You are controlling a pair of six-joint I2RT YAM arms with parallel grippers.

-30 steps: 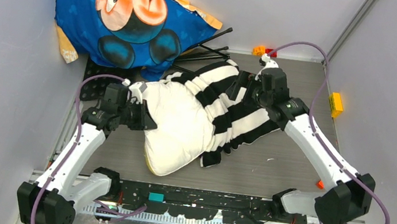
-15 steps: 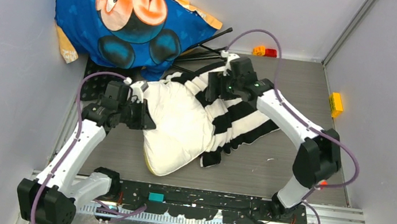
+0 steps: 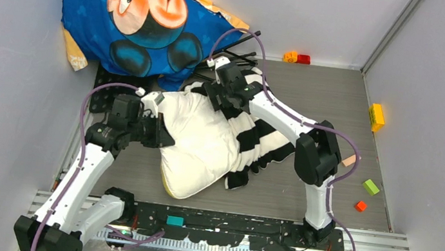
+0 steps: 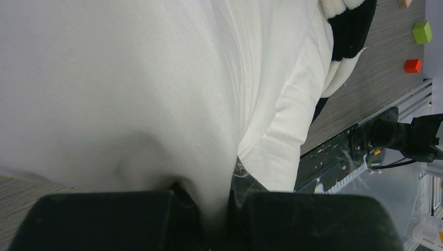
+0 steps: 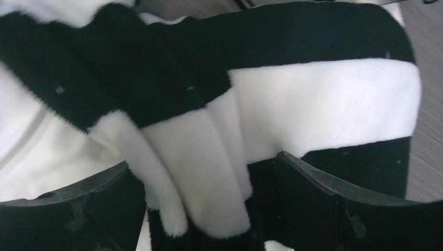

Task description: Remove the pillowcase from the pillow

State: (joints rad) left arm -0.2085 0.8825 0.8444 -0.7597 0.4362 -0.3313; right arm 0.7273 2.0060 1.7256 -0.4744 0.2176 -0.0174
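Observation:
I hold the pillow's bare edge (image 3: 174, 130) (image 4: 211, 201), so my left gripper pulls it outward and left in the top view next, away from the half-on pillowcase, and releases.
The white pillow (image 3: 198, 142) lies in the middle of the table, its right half still inside the black-and-cream striped pillowcase (image 3: 264, 131). My left gripper (image 3: 163, 136) is shut on the pillow's bare left edge; the left wrist view shows white fabric (image 4: 130, 78) pinched between the fingers of that gripper (image 4: 214, 209). My right gripper (image 3: 218, 96) sits over the pillowcase's bunched open edge at the pillow's far side. In the right wrist view its gripper (image 5: 203, 204) is open, the jaws wide apart, and folds of striped fabric (image 5: 313, 99) lie between them.
A blue Mickey Mouse cushion (image 3: 143, 18) leans in the far left corner, with black rods (image 3: 235, 56) beside it. Small blocks lie at the back (image 3: 297, 57) and right: yellow (image 3: 376, 113), green (image 3: 370, 186), red (image 3: 360, 206). Walls close in on three sides.
My right arm has swung left across the pillowcase, from its right side to its bunched open edge by the pillow. The left gripper has kept its hold on the pillow.

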